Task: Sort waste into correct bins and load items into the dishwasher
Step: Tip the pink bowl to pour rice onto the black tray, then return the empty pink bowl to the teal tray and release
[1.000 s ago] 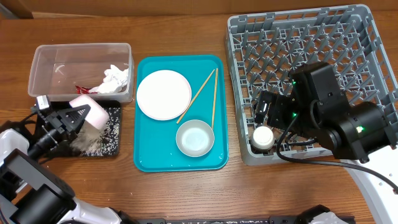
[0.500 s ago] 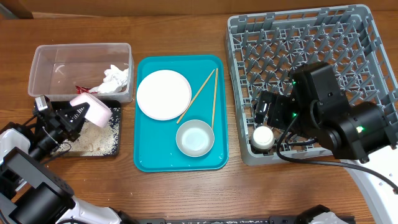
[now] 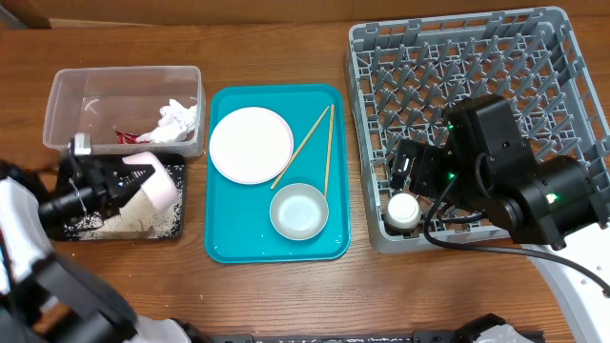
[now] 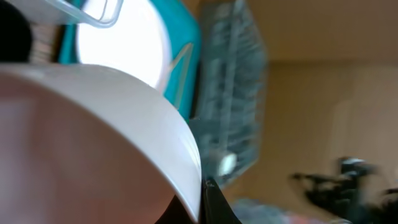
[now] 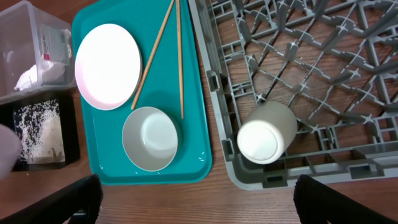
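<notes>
The teal tray's empty near corner (image 3: 234, 225) is to the right of my left gripper in the overhead view. I will swing there, level the pink bowl, lower it and let it go.
My left gripper (image 3: 133, 181) is shut on the rim of the small pink bowl (image 3: 158, 187) and holds it tilted over the black tray (image 3: 67, 229), where white rice (image 3: 143, 221) lies. The pink bowl fills the lower left of the left wrist view. The clear tub (image 3: 67, 100) holds the napkin (image 3: 177, 119) and the red wrapper (image 3: 129, 136). The large white plate (image 3: 251, 144), two chopsticks (image 3: 305, 143) and the grey bowl (image 3: 298, 211) lie on the teal tray (image 3: 224, 250). The white cup (image 3: 402, 210) lies in the grey rack (image 3: 477, 57). My right gripper (image 3: 408, 171) hovers open above the cup (image 5: 264, 132).
The teal tray stands between the bins on the left and the rack on the right. Bare wooden table (image 5: 205, 199) runs along the front edge below the tray and the rack. The right arm's body (image 3: 534, 200) covers the rack's front right part.
My left gripper has swung right with the pink bowl, tipping it over the black tray; the falling rice has settled there. The right arm has not moved.
</notes>
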Available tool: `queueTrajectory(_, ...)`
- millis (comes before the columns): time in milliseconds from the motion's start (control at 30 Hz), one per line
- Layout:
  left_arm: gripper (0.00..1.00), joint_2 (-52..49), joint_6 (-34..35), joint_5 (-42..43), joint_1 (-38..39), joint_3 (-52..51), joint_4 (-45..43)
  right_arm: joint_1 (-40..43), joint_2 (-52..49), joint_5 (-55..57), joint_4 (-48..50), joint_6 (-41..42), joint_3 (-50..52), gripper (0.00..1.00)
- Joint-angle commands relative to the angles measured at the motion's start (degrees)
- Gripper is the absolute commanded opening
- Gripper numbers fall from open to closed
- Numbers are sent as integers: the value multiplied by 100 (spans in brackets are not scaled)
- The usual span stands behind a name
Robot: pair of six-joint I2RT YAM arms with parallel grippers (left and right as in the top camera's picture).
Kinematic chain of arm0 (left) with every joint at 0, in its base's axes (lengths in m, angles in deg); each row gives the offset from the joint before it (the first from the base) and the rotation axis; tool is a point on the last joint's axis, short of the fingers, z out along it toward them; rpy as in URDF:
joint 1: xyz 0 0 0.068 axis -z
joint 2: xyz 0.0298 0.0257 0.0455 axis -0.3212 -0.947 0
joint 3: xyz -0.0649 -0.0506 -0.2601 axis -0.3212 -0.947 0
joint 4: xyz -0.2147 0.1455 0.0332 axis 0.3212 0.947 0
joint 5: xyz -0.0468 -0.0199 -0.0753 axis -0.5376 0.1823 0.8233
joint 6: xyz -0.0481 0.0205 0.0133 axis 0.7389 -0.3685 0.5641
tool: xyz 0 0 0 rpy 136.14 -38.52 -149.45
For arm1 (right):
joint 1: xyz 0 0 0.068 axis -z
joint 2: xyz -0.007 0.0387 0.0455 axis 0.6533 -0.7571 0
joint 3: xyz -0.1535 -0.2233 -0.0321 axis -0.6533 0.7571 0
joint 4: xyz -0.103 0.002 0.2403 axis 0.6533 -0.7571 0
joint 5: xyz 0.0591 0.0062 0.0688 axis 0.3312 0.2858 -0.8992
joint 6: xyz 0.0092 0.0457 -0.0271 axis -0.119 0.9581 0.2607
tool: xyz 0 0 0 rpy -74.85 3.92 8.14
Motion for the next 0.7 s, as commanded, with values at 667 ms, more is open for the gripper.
queueTrajectory(667,6,1731,5071,-6323,6387,-1528,-2164,-11,35,55,31,-35,-2,100)
